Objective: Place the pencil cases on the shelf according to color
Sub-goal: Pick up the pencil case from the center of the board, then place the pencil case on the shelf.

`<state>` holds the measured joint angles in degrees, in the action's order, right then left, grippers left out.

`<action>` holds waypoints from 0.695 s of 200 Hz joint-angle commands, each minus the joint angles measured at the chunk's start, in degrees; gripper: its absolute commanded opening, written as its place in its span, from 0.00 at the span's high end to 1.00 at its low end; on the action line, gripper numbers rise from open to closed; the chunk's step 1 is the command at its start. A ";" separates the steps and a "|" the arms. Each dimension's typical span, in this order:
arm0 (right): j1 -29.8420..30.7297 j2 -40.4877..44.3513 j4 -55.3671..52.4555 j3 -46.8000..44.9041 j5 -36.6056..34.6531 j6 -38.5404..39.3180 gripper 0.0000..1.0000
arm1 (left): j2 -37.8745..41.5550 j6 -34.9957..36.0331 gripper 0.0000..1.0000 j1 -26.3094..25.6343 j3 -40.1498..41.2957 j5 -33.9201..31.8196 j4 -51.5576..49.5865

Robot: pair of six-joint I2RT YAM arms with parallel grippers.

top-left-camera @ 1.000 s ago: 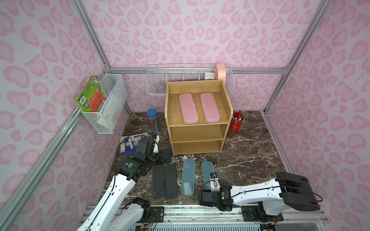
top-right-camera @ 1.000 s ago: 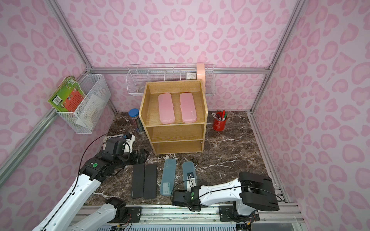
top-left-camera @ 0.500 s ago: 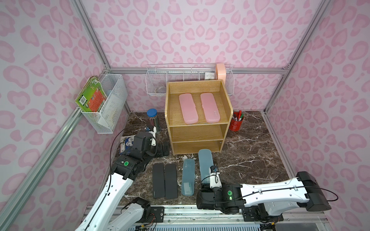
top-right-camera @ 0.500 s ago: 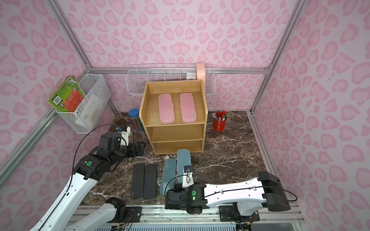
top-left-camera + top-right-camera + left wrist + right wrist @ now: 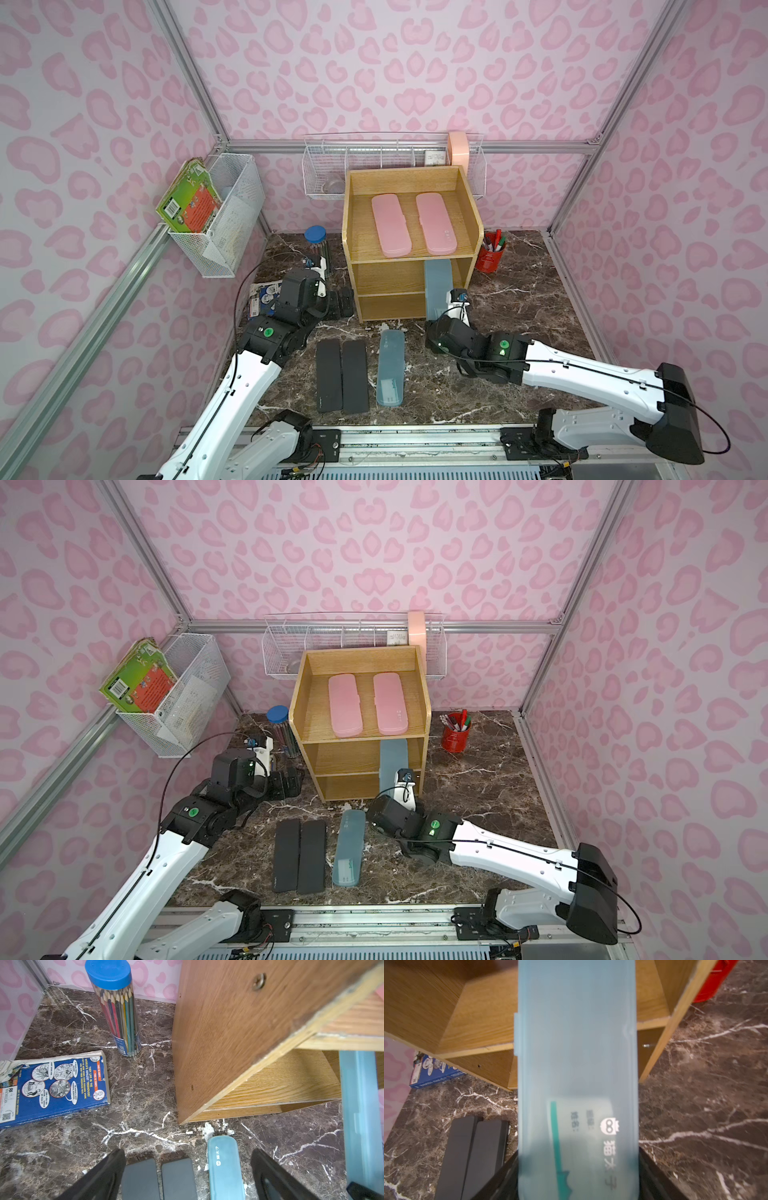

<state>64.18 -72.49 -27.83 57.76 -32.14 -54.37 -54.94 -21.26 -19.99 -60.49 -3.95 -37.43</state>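
Observation:
My right gripper pushes outward and slides the teal case deeper into the shelf's middle level next, then releases it, since that open level lies outward of my gripper.
The shelf stands at the back middle, with two pink pencil cases lying side by side on its top. My right gripper is shut on the near end of a translucent teal case. That case's far end reaches into the right side of the middle tier. On the table lie two black cases and a second teal case. My left gripper hangs open and empty left of the shelf's foot, beyond the black cases.
A clear pencil tube with a blue lid and a blue book sit left of the shelf. A red pen cup stands to its right. White wire baskets hang on the left and back walls.
My right gripper has lifted one teal case off the table and carried it forward to the shelf's middle tier. The left gripper has moved slightly further back beside the shelf.

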 commanded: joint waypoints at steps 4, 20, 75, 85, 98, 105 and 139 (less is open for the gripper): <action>-5.16 -1.35 7.28 1.54 6.20 9.53 0.27 | -1.17 0.77 0.01 0.58 -0.28 0.48 1.76; -7.79 -3.31 7.38 3.32 8.06 11.67 0.26 | -2.22 0.45 0.01 1.76 -1.25 3.20 1.24; -12.75 -11.43 7.36 9.58 9.90 12.15 0.25 | -1.20 -1.04 0.01 3.03 0.85 7.58 2.23; -13.32 -12.95 6.97 10.50 9.90 11.24 0.25 | -1.15 -0.90 0.01 3.11 1.01 8.06 2.23; -13.41 -14.68 6.68 11.42 9.40 10.22 0.21 | -1.36 -0.34 0.01 3.12 0.64 8.68 1.85; -13.46 -15.39 6.34 11.99 9.29 9.61 0.17 | -1.53 -0.02 0.01 3.20 0.42 9.26 1.71; -13.39 -16.11 6.71 12.78 10.47 8.40 0.08 | -1.67 -0.56 0.01 3.30 0.52 12.47 2.12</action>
<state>51.53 -88.38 -24.45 69.82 -21.85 -43.94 -56.58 -21.93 -16.71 -59.99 5.41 -36.25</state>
